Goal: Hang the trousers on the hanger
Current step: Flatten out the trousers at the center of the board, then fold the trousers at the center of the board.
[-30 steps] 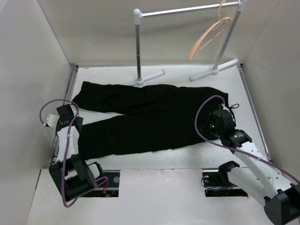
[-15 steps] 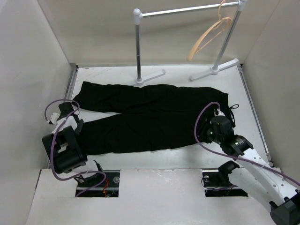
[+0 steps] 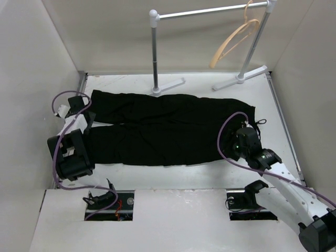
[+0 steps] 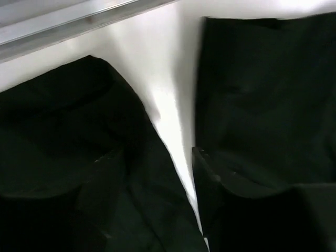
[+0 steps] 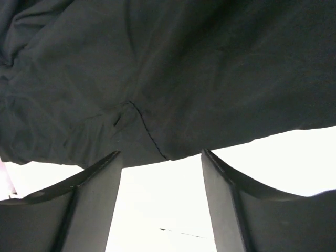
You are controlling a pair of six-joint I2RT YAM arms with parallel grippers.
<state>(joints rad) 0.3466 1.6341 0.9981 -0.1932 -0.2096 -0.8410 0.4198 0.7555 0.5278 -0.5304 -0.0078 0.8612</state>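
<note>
My left gripper moves back across the trousers' near leg to the near corner of its hem next, since that corner lies back of the gripper, toward my base.
The black trousers lie flat across the table, leg ends at the left and waist at the right. The tan wooden hanger hangs by its hook from the rail at the back right. My left gripper is at the leg ends, open, over the white gap between the two legs, with black fabric on both sides. My right gripper is at the near edge of the waist end, open and empty. In the right wrist view the fabric's edge lies just ahead of my fingertips.
The white-and-grey rail stand stands at the back, its feet just behind the trousers. White walls close in the left, right and back sides. A metal strip runs along the table's left edge next to my left arm.
My left gripper has swung away from the near leg end toward the back, to the gap between the legs. My right gripper has stayed at the waist's near edge, shifting only slightly.
</note>
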